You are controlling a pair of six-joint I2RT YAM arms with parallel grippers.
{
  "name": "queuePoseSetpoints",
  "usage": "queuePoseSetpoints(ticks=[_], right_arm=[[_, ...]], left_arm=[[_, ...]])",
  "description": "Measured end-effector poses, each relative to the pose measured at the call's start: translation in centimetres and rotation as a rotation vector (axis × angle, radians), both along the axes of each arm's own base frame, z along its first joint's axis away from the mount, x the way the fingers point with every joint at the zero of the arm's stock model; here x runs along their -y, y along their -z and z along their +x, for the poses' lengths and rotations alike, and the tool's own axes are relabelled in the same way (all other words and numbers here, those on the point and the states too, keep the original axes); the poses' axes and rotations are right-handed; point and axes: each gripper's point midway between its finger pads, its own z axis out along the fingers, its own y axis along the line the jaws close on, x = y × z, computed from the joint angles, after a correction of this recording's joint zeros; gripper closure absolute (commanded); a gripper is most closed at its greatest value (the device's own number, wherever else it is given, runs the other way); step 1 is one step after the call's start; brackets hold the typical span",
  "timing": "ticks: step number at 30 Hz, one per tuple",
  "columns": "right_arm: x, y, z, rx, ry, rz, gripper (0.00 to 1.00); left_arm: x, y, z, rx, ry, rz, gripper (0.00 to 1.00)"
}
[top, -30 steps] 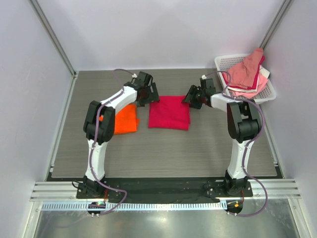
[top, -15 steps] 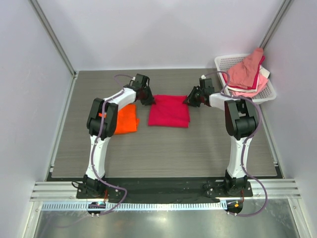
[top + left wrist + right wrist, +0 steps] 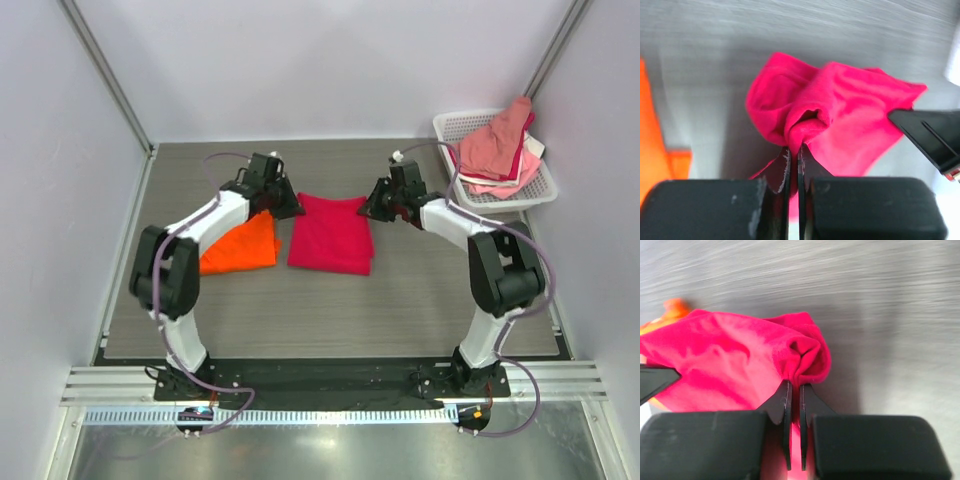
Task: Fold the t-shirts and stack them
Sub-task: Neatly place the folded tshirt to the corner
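The right gripper moves to the left in the top view next, over the orange t-shirt's edge (image 3: 271,232) (image 3: 677,309) beside the red one. It then releases, because the orange t-shirt lies folded.
The folded crimson-red t-shirt (image 3: 332,235) lies mid-table, its far edge lifted. My left gripper (image 3: 284,205) is shut on the shirt's far left corner; in the left wrist view the red cloth (image 3: 840,115) bunches between the closed jaws of that gripper (image 3: 794,155). My right gripper (image 3: 373,205) is shut on the far right corner, and the right wrist view shows the red fabric (image 3: 735,360) pinched at its fingertips (image 3: 794,389). The folded orange t-shirt (image 3: 240,250) lies just left of the red one, partly under my left arm.
A white lattice basket (image 3: 528,190) at the back right holds a heap of pink and red clothes (image 3: 500,145). Grey walls close in the table on three sides, with metal posts at the back corners.
Both grippers went from open to shut on the red t-shirt's far corners. Both arms then shifted left, dragging the shirt toward the orange one.
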Motion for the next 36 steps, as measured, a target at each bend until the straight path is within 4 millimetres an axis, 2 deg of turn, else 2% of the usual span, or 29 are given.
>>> queuePoseSetpoints(ticks=[5,7,9,12,14,18,21,23,28,32,36], right_arm=[[-4.2,-7.6,-3.5,0.153,-0.085,0.021,0.99],[-6.3,-9.7,-5.1,0.200,-0.124,0.036,0.99],[-8.4,-10.8,-6.7,0.220,-0.166,0.048,0.99],[-11.4,-10.7,-8.9,0.203,-0.229,0.046,0.99],[-12.9,-10.4,-9.5,0.185,-0.255,0.040,0.99],[-16.5,-10.2,-9.3,0.181,-0.296,0.045,0.99],[-19.5,-10.2,-8.7,0.183,-0.324,0.060,0.99],[-21.7,-9.9,-8.3,0.183,-0.343,0.073,0.99],[-25.0,-8.0,-7.3,0.160,-0.374,0.074,0.99],[-26.3,-7.0,-5.6,0.148,-0.372,0.067,0.99],[-27.4,-7.0,-4.0,0.150,-0.368,0.071,0.99]], left_arm=[[-2.0,-6.2,-4.7,0.077,0.002,-0.031,1.00],[-3.6,-7.5,-6.3,0.085,-0.016,-0.040,1.00],[-6.1,-8.0,-7.5,0.070,-0.061,-0.035,1.00],[-10.0,-8.3,-9.0,0.041,-0.143,-0.007,1.00],[-12.7,-8.7,-9.9,0.032,-0.198,0.011,1.00],[-17.8,-9.7,-10.7,0.032,-0.313,0.029,1.00],[-22.1,-9.5,-11.0,0.013,-0.424,0.048,1.00],[-24.2,-9.1,-11.3,-0.009,-0.480,0.058,1.00],[-27.2,-7.2,-11.3,-0.080,-0.548,0.070,1.00],[-28.3,-5.7,-10.6,-0.141,-0.570,0.053,1.00],[-29.1,-4.8,-9.5,-0.178,-0.583,0.039,1.00]])
